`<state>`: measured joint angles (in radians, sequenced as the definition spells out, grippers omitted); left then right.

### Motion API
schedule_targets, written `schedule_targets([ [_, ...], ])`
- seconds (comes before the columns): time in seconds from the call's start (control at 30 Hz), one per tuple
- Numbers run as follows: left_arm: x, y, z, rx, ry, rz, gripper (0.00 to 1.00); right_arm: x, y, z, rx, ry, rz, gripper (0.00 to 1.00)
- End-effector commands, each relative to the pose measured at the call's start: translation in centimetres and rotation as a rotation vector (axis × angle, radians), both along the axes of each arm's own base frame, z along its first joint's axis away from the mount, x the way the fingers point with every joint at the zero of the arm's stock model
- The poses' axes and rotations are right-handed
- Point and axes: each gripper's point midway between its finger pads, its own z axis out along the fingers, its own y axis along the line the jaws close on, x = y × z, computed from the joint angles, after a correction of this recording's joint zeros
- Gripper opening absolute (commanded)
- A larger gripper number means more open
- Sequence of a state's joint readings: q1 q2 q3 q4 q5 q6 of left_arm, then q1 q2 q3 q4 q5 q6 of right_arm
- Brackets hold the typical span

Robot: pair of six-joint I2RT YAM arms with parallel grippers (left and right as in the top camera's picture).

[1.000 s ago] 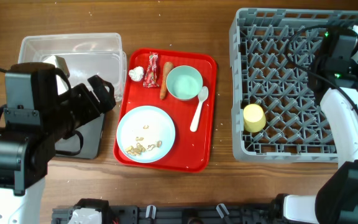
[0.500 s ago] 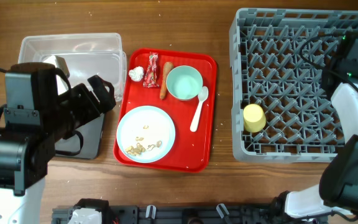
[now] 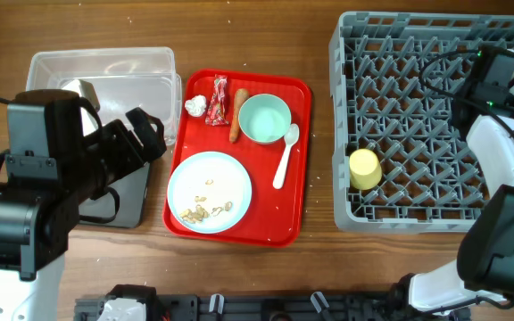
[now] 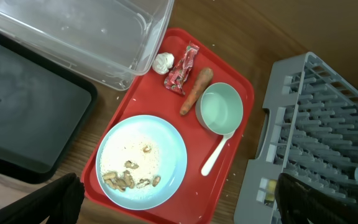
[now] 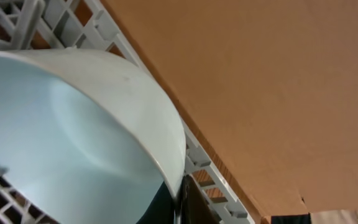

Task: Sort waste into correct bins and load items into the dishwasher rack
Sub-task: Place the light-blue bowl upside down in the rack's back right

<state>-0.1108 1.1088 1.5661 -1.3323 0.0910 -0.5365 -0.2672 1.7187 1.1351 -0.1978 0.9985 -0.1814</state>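
The right gripper next carries the tilted bowl left across the rack, lowers it slightly onto the rack's wires there and releases the bowl's rim, since the yellow cup point(image 3: 363, 168) lies well clear.
My right gripper point(image 5: 178, 202) is shut on the rim of the pale blue bowl point(image 5: 73, 137), held tilted over the grey dishwasher rack point(image 3: 400, 89) at its far right; the arm hides the bowl in the overhead view. A yellow cup point(image 3: 363, 168) lies in the rack. My left gripper point(image 4: 179, 196) is open and empty, high above the tray. The pale blue plate point(image 3: 209, 192) with beige crumbs point(image 3: 205, 211), mint bowl point(image 3: 264, 119), white spoon point(image 3: 285, 154), carrot stick point(image 3: 237, 122), red wrapper point(image 3: 219, 102) and paper ball point(image 3: 195, 106) sit on the red tray point(image 3: 302, 160).
The clear tub point(image 3: 105, 67) stands at the back left, with the black tray point(image 3: 132, 201) in front of it, partly under my left arm. Bare wooden table lies between the red tray and the rack.
My right arm moved down and slightly sideways at the rack's far right side, still holding the bowl. The left arm and the things on the tray have not moved.
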Motion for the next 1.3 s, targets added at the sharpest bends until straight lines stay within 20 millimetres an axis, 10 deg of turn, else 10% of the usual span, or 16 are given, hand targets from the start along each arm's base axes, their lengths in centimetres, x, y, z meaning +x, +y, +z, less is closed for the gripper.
schedule_targets([
  [0.0, 0.1, 0.2, 0.2, 0.002, -0.008, 0.008, 1.00, 1.2, 1.3, -1.2, 0.032, 0.029, 0.054, 0.04],
  [0.93, 0.1, 0.2, 0.2, 0.002, -0.008, 0.008, 1.00, 2.0, 9.5, -3.1, 0.069, 0.201, 0.224, 0.09],
  [1.03, 0.1, 0.2, 0.2, 0.002, -0.008, 0.008, 1.00, 1.7, 9.6, -1.1, 0.092, 0.080, 0.200, 0.23],
  [1.27, 0.1, 0.2, 0.2, 0.002, -0.008, 0.008, 1.00, 2.3, 18.9, 1.6, 0.729, -0.237, 0.547, 0.30],
])
